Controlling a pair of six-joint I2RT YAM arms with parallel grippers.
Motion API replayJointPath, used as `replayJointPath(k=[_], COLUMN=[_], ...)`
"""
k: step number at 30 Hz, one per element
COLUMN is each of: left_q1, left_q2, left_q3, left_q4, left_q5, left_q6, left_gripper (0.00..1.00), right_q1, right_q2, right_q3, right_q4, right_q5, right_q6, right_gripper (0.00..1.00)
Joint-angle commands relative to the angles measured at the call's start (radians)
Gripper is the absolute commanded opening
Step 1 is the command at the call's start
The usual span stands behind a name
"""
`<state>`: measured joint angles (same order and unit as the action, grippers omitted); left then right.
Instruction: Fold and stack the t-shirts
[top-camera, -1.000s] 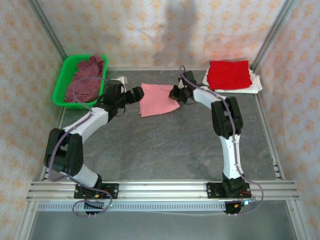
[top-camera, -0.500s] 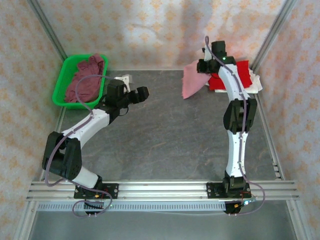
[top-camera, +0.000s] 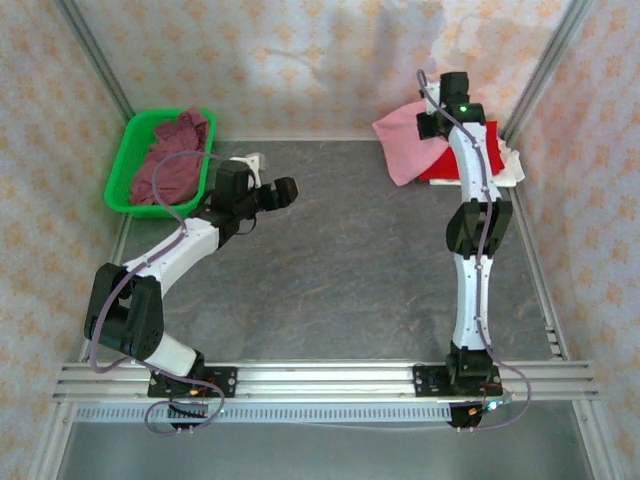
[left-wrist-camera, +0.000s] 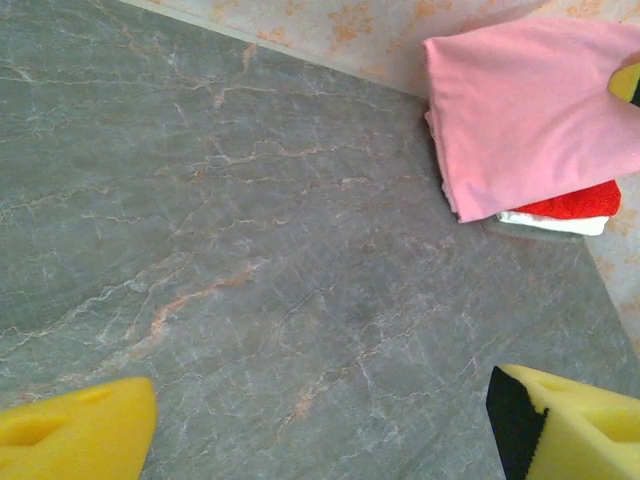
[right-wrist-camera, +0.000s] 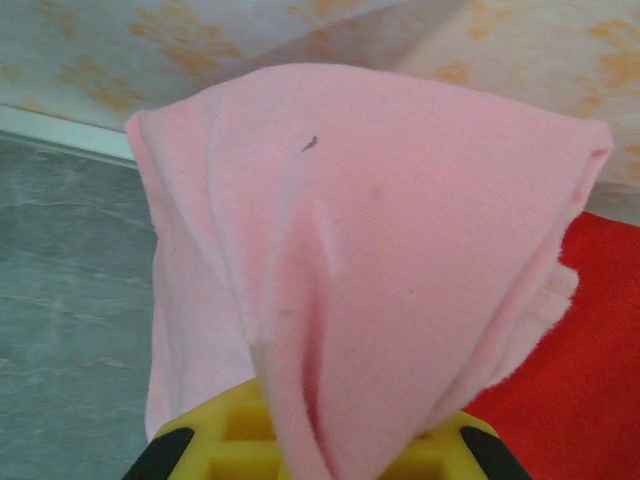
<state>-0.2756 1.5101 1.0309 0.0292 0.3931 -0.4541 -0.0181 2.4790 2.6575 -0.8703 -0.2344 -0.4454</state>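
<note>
The right gripper moves toward the nearby corner post next, then lowers and releases the cloth onto the red t-shirt, because the pink t-shirt overhangs bare table.
My right gripper is shut on the folded light pink t-shirt, holding it up at the far right of the table. The pink t-shirt drapes over the yellow fingers and hangs partly over the red t-shirt, which lies folded on the white t-shirt. In the left wrist view the pink t-shirt covers most of the red t-shirt and the white one. The maroon t-shirt lies crumpled in the basket. My left gripper stands open over bare table, nothing between its pads.
The green plastic basket sits at the far left corner against the patterned wall. Metal frame posts run up at both back corners. The grey stone table top lies between the arms.
The right gripper has carried the pink t-shirt from mid-table to the far right, above the red and white stack. The left gripper has stayed open and near its place.
</note>
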Motion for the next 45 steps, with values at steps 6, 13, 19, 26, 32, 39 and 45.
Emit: replayJointPath(k=[6, 13, 19, 26, 32, 39, 45], left_q1=[-0.013, -0.013, -0.013, -0.013, -0.013, -0.017, -0.062], left_q2=[0.002, 0.001, 0.004, -0.007, -0.018, -0.053, -0.257], left_q3=[0.011, 0.018, 0.036, 0.044, 0.041, 0.000, -0.105], left_q4=[-0.029, -0.036, -0.060, -0.089, -0.098, -0.020, 0.130], left_q5=[0.022, 0.029, 0.022, -0.007, -0.035, -0.039, -0.092], left_q6=[0.014, 0.025, 0.032, 0.040, 0.041, 0.056, 0.183], left_gripper=[0.87, 0.87, 0.87, 0.87, 0.88, 0.88, 0.90], right_q1=[-0.088, -0.156, -0.177, -0.209, -0.209, -0.204, -0.050], right_q2=[-0.002, 0.028, 0.072, 0.101, 0.073, -0.128, -0.650], right_q3=[0.040, 0.044, 0.042, 0.067, 0.052, -0.151, -0.934], right_q4=[0.091, 0.122, 0.162, 0.227, 0.235, 0.209, 0.731], right_q5=[0.005, -0.044, 0.078, 0.198, 0.359, 0.284, 0.241], right_q6=[0.059, 0.082, 0.039, 0.143, 0.174, 0.292, 0.269], right_gripper=[0.00, 0.00, 0.00, 0.30, 0.60, 0.71, 0.80])
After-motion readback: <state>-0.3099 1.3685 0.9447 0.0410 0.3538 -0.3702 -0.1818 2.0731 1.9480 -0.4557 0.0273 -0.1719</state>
